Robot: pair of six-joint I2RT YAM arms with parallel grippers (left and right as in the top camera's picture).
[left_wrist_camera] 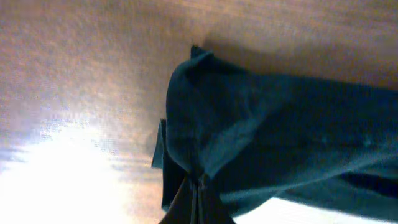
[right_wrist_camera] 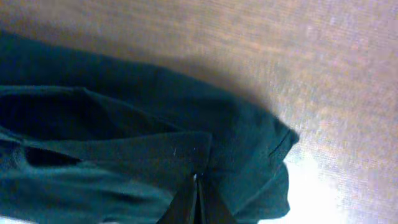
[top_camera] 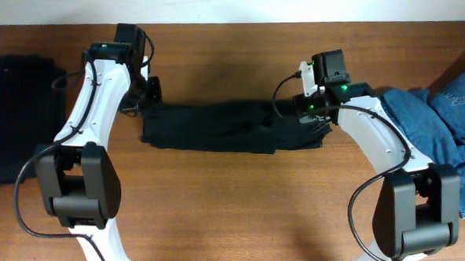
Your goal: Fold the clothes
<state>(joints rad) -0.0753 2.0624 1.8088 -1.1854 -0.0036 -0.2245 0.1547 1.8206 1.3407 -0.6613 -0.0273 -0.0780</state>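
Note:
I will next lower my right gripper onto the end of the black garment (top_camera: pixel 217 127) by the blue denim and let go of the cloth there, because it is stretched long between both arms.
One of the clothes, a long black garment (top_camera: pixel 217 127), lies stretched across the middle of the table between both arms. My left gripper (top_camera: pixel 150 102) is shut on its left end. In the left wrist view the fingertips (left_wrist_camera: pixel 200 190) pinch a fold of the black cloth (left_wrist_camera: pixel 280 124) just above the wood. My right gripper (top_camera: pixel 317 122) is shut on the garment's right end. In the right wrist view its closed tips (right_wrist_camera: pixel 198 190) bite into the bunched cloth (right_wrist_camera: pixel 124 130), whose corner (right_wrist_camera: pixel 273 149) hangs to the right.
A dark folded pile (top_camera: pixel 17 121) sits at the table's left edge. Blue denim clothing (top_camera: pixel 453 116) is heaped at the right edge, close to the right arm. Bare brown wood (top_camera: pixel 237 201) lies in front of the garment.

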